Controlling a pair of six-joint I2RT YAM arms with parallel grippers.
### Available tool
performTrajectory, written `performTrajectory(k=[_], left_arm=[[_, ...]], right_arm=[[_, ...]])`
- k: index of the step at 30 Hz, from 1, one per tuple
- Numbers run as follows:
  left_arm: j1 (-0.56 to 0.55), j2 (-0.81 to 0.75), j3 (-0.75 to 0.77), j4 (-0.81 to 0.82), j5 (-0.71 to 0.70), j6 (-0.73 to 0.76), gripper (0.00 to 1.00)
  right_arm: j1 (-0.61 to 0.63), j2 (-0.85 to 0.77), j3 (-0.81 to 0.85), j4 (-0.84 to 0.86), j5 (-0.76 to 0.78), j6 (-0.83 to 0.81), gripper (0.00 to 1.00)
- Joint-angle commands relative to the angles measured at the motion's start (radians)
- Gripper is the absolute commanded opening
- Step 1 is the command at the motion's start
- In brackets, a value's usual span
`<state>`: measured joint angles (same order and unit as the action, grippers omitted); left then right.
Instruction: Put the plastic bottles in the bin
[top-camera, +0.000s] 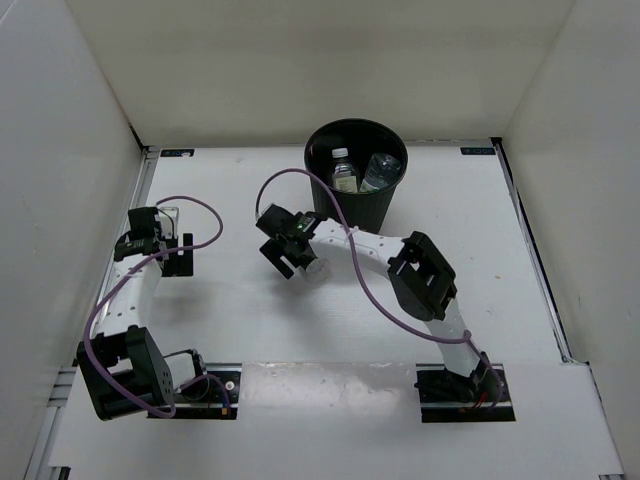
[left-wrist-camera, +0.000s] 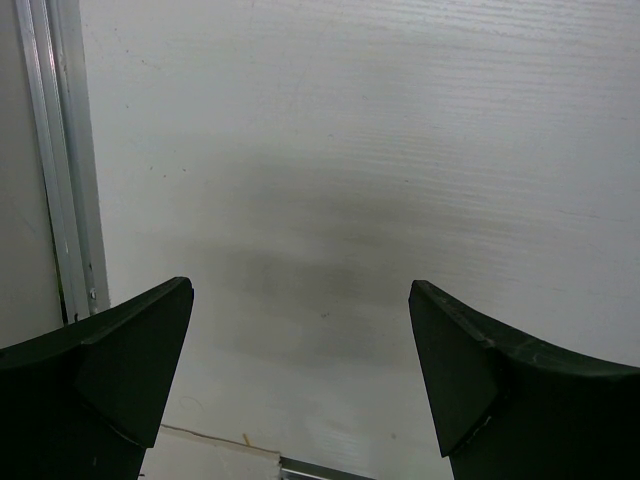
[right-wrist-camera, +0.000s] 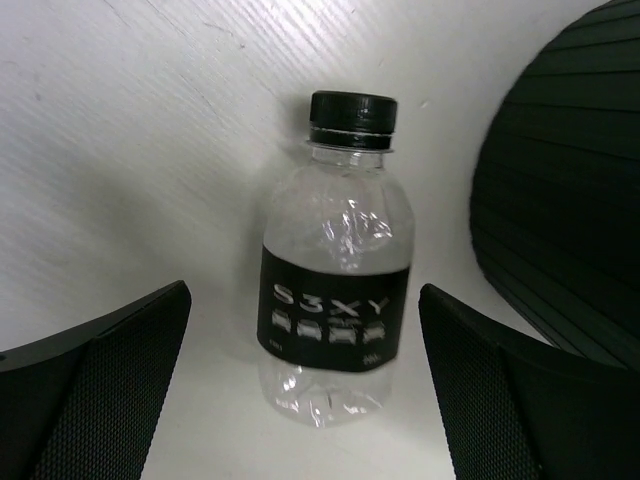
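The black-capped bottle is below my right gripper and lines up with the gap between its fingers, so next I should lower the gripper onto it, open fingers around its black label (right-wrist-camera: 333, 315), and close.
The tiny black-capped bottle (right-wrist-camera: 337, 270) with a black label lies on the table between my right gripper's (right-wrist-camera: 302, 300) open fingers, which do not touch it. In the top view it (top-camera: 318, 268) lies just in front of the round black bin (top-camera: 330, 205), beside the right gripper (top-camera: 298, 258). Two clear bottles stand inside the bin, one white-capped with a pale label (top-camera: 343, 172) and one bluish (top-camera: 380, 170). My left gripper (left-wrist-camera: 300, 290) is open and empty over bare table at the left (top-camera: 160, 225). No yellow-capped bottle shows.
The bin's ribbed side (right-wrist-camera: 560, 170) fills the right of the right wrist view, close to the bottle. A metal rail (left-wrist-camera: 60, 180) runs along the table's left edge beside the left gripper. White walls enclose the table. A small clear thing (top-camera: 170, 212) by the left gripper is unclear.
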<state>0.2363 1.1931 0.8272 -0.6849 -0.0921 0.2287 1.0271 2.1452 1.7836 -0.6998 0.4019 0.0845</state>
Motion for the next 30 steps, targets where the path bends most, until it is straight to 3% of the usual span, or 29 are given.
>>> performTrajectory(k=[1, 7, 9, 11, 15, 17, 18, 20, 21, 27, 30], left_arm=[[0.005, -0.018, -0.003, -0.011, 0.009, 0.008, 1.00], [0.005, -0.018, -0.003, -0.011, 0.009, 0.008, 1.00], [0.005, -0.018, -0.003, -0.011, 0.009, 0.008, 1.00], [0.005, -0.018, -0.003, -0.011, 0.009, 0.008, 1.00], [0.005, -0.018, -0.003, -0.011, 0.009, 0.008, 1.00], [0.005, -0.018, -0.013, -0.021, 0.009, 0.008, 1.00], [0.005, -0.018, -0.013, -0.021, 0.009, 0.008, 1.00], [0.005, -0.018, -0.013, -0.021, 0.009, 0.008, 1.00], [0.005, -0.018, -0.013, -0.021, 0.009, 0.008, 1.00], [0.005, -0.009, -0.003, -0.021, 0.000, 0.017, 1.00], [0.005, -0.009, -0.003, -0.021, 0.000, 0.008, 1.00]], right_arm=[[-0.031, 0.008, -0.015, 0.033, -0.066, 0.037, 0.97], [-0.051, 0.018, -0.038, 0.056, -0.145, 0.046, 0.88], [-0.052, 0.018, -0.055, 0.066, -0.195, 0.046, 0.71], [-0.052, 0.009, -0.075, 0.075, -0.277, 0.037, 0.64], [-0.052, 0.008, -0.075, 0.075, -0.313, 0.037, 0.68], [-0.052, 0.019, -0.075, 0.054, -0.302, 0.037, 0.65], [-0.052, 0.019, -0.075, 0.045, -0.302, 0.037, 0.49], [-0.052, 0.001, -0.047, 0.045, -0.322, 0.037, 0.32], [-0.052, -0.034, -0.036, 0.036, -0.334, 0.037, 0.17], [-0.074, -0.314, 0.063, 0.185, -0.503, 0.058, 0.16], [-0.108, -0.450, 0.077, 0.291, -0.433, 0.098, 0.16]])
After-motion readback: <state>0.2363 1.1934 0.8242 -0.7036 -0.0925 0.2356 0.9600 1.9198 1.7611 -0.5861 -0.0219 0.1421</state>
